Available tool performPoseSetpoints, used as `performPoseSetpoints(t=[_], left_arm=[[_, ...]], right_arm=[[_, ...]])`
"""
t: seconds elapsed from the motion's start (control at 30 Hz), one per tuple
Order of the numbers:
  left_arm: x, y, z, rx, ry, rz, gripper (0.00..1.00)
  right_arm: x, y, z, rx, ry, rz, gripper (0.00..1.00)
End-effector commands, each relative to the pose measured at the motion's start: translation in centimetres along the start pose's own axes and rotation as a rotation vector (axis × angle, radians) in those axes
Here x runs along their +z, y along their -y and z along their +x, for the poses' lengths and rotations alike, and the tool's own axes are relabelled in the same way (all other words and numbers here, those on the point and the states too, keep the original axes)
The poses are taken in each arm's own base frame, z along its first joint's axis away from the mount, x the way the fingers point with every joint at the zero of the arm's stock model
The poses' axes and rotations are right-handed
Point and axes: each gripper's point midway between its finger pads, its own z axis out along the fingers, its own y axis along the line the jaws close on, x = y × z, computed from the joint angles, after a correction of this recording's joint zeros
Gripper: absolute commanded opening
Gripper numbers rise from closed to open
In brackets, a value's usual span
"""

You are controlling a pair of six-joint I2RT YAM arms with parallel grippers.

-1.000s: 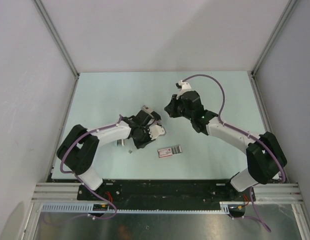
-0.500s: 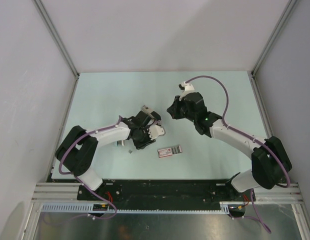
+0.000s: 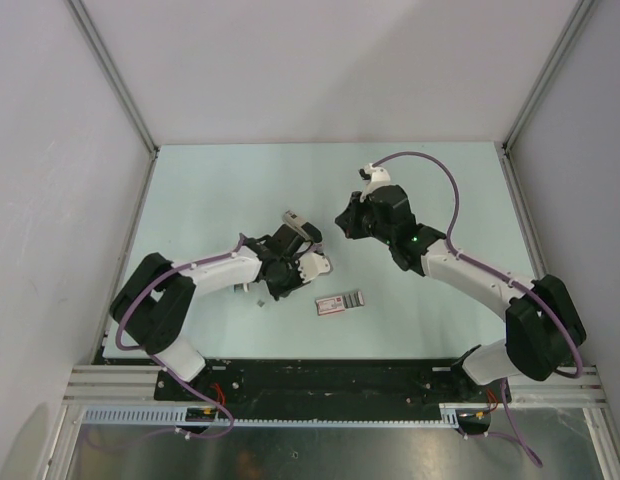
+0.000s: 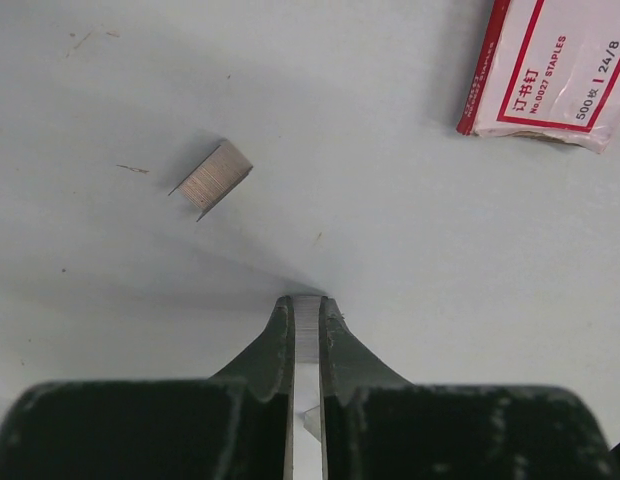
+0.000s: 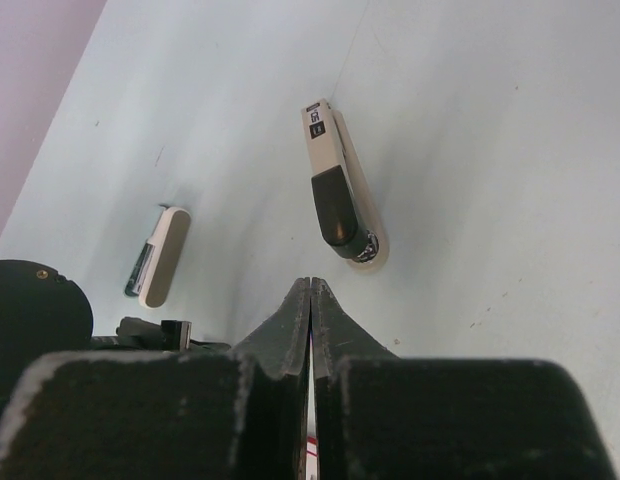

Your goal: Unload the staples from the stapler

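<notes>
The right gripper's fingers are empty, so the left gripper will next carry the staple strip up and outward to them, turning from pointing down, and let it go there.
The stapler (image 5: 338, 190), black top on a beige base, lies flat on the table ahead of my right gripper (image 5: 310, 285), which is shut and empty. From above, the stapler (image 3: 294, 222) sits between the two wrists, with the right gripper (image 3: 343, 221) just to its right. My left gripper (image 4: 307, 303) points down at the table, shut on a thin ribbed silver strip of staples (image 4: 308, 325). A short loose block of staples (image 4: 212, 178) lies on the table to its upper left. In the top view the left gripper (image 3: 286, 287) is near that block (image 3: 260, 302).
A red-and-white staples box (image 4: 555, 62) lies at the upper right of the left wrist view and near the front of the table (image 3: 340, 302). A small beige oblong piece (image 5: 162, 256) lies left of the stapler, beside the left arm.
The right arm has drawn back a little toward the far right, its gripper still shut. The left gripper has stayed nearly in place above the table.
</notes>
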Motion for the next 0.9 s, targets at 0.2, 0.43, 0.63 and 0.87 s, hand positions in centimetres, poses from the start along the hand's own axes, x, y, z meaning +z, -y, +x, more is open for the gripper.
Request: performPoseSetpoints(t=[0.2, 0.43, 0.63, 0.87], left_arm=[[-2.8, -1.1, -2.0, 0.000, 0.052, -0.062, 0.00], [-12.1, -2.4, -10.5, -0.024, 0.357, -0.091, 0.00], [-21.3, -2.6, -15.9, -0.131, 0.664, 0.008, 0.00], [-29.2, -5.7, -18.7, -0.374, 0.895, 0.292, 0.00]], right_arm=[[-1.2, -0.5, -1.8, 0.006, 0.051, -0.012, 0.00], [-2.3, -1.0, -3.3, 0.011, 0.092, -0.053, 0.12], [-4.9, -2.4, -6.1, 0.062, 0.195, -0.211, 0.32], [-8.9, -4.2, -8.6, 0.126, 0.303, -0.464, 0.58]])
